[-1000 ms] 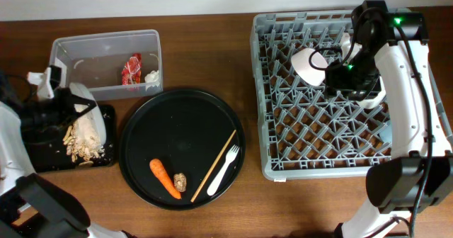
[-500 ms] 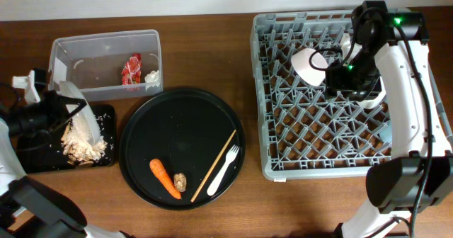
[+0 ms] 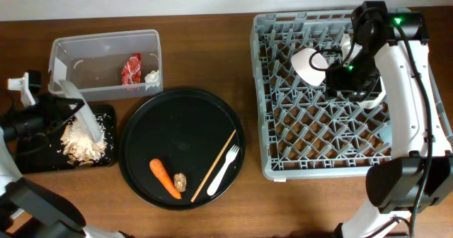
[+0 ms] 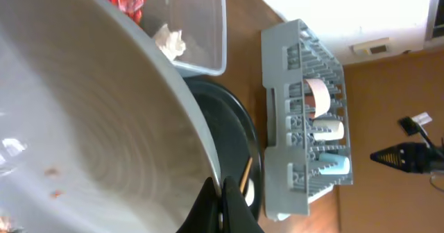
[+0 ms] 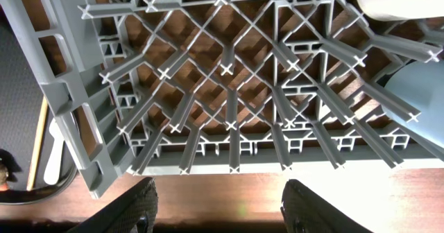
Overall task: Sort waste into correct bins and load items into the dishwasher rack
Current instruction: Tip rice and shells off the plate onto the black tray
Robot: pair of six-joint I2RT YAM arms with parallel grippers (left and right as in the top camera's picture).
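I will next move my left gripper over to the round black tray's bare middle (image 3: 196, 129), then down, level, and let go of the plate, because scraps are already in the shallow tray.
My left gripper (image 3: 60, 109) is shut on the rim of the round white plate (image 3: 79, 109), which it holds steeply tilted over the shallow black tray (image 3: 35, 151). Beige food scraps (image 3: 83, 143) lie heaped in that tray below the plate. In the left wrist view the plate (image 4: 90, 136) fills the left side, pinched between my fingers (image 4: 223, 206). The clear tub (image 3: 106, 54) holds the red wrapper (image 3: 131, 69) and white wad (image 3: 151, 76). My right gripper (image 3: 347, 78) hangs open over the dishwasher rack (image 3: 318, 135), beside the white bowl (image 3: 309, 66); its fingers (image 5: 142, 206) hold nothing.
The round black tray (image 3: 177, 125) carries the carrot (image 3: 164, 178), a brown lump (image 3: 180, 182), the chopstick (image 3: 214, 165) and the white fork (image 3: 224, 171). A white cup (image 4: 326, 129) and a pale-blue cup (image 4: 334, 165) stand in the rack.
My left gripper has drawn back to the left and tipped the plate steeper; the scraps that lay on it have slid into the black tray. The right arm has not moved.
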